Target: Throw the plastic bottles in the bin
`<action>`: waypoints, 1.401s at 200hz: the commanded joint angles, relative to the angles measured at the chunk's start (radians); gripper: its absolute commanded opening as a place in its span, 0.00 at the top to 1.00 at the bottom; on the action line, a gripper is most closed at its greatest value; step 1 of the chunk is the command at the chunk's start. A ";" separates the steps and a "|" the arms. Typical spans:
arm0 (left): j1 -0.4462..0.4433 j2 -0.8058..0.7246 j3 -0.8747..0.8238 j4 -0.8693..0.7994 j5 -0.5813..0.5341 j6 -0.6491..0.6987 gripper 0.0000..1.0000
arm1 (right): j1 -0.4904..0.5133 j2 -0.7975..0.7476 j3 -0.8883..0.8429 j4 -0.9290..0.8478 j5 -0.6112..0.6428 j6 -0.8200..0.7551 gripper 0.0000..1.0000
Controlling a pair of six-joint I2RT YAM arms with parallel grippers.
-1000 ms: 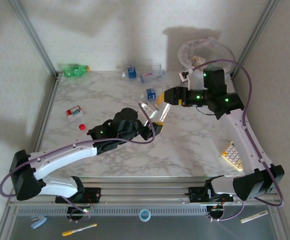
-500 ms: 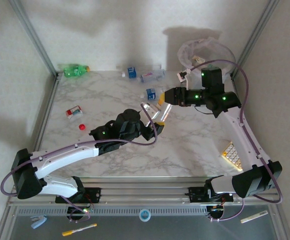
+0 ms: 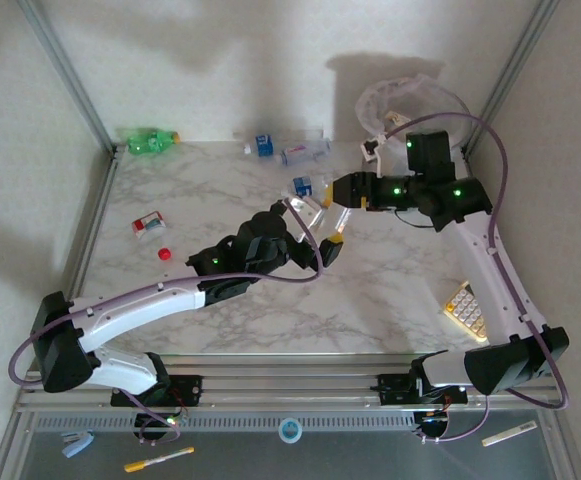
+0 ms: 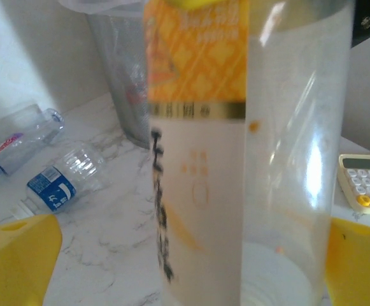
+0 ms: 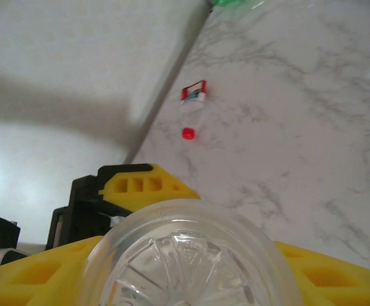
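The bottle swings outward in my right gripper next, turns over the bin's open top (image 3: pixel 410 104) and is released there, because the bin receives plastic bottles.
A clear plastic bottle (image 3: pixel 313 214) with an orange label hangs above the table's middle. My right gripper (image 3: pixel 338 192) is shut on its base end, whose ribbed bottom (image 5: pixel 191 261) sits tight between the yellow fingers. My left gripper (image 3: pixel 328 243) is open around the same bottle (image 4: pixel 235 159), with one yellow finger (image 4: pixel 16 255) standing clear of it and the other still against its side. The bin (image 3: pixel 415 100) with its whitish bag stands at the back right. Other bottles lie on the table: a green one (image 3: pixel 150 141), blue-labelled ones (image 3: pixel 261 145) (image 3: pixel 302 186), a clear one (image 3: pixel 305 152) and a red-labelled one (image 3: pixel 148 224).
A beige calculator (image 3: pixel 465 310) lies at the right, near the front edge. A red cap (image 3: pixel 164 253) sits at the left on the red-labelled bottle's neck. The enclosure's walls and metal posts close in the back and sides. The bin (image 4: pixel 118 83) stands to the right of two lying bottles (image 4: pixel 60 182).
My right gripper closed on the orange-labelled bottle's base. My left gripper, which carried the bottle up towards it, has opened and let go.
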 commanded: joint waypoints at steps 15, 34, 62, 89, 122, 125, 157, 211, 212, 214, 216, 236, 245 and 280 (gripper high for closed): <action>0.005 -0.095 -0.065 0.055 -0.101 -0.080 0.00 | -0.045 -0.037 0.115 -0.015 0.330 -0.061 0.80; 0.025 -0.156 -0.132 0.063 -0.135 -0.148 0.00 | -0.061 -0.088 0.125 0.079 0.514 -0.092 0.83; 0.082 -0.254 -0.248 0.068 -0.164 -0.270 0.00 | -0.070 -0.232 -0.008 0.429 0.723 -0.165 0.84; 0.160 -0.344 -0.357 0.058 -0.180 -0.399 0.00 | -0.071 -0.378 -0.223 0.904 0.883 -0.267 0.85; 0.241 -0.444 -0.463 0.019 -0.218 -0.515 0.00 | -0.078 -0.377 -0.217 1.034 0.922 -0.341 0.87; 0.246 -0.453 -0.470 0.018 -0.217 -0.520 0.00 | -0.080 -0.375 -0.216 1.040 0.920 -0.342 0.87; 0.285 -0.520 -0.513 -0.013 -0.215 -0.547 0.00 | -0.088 -0.340 -0.211 1.067 0.887 -0.348 0.87; 0.304 -0.551 -0.491 -0.107 -0.246 -0.567 0.00 | -0.166 -0.083 -0.014 0.932 0.855 -0.257 0.85; 0.304 -0.551 -0.490 -0.110 -0.250 -0.569 0.00 | -0.168 -0.071 -0.004 0.923 0.854 -0.256 0.85; 0.304 -0.552 -0.488 -0.116 -0.254 -0.572 0.00 | -0.173 -0.048 0.015 0.906 0.853 -0.253 0.84; 0.304 -0.552 -0.486 -0.121 -0.257 -0.574 0.00 | -0.177 -0.027 0.035 0.888 0.851 -0.249 0.82; 0.310 -0.553 -0.468 -0.160 -0.261 -0.592 0.00 | -0.228 0.210 0.325 0.590 0.773 -0.170 0.76; 0.311 -0.553 -0.460 -0.172 -0.259 -0.598 0.00 | -0.239 0.329 0.487 0.427 0.759 -0.158 0.72; 0.316 -0.548 -0.420 -0.208 -0.237 -0.600 0.00 | -0.290 0.650 0.984 -0.048 0.693 -0.069 0.39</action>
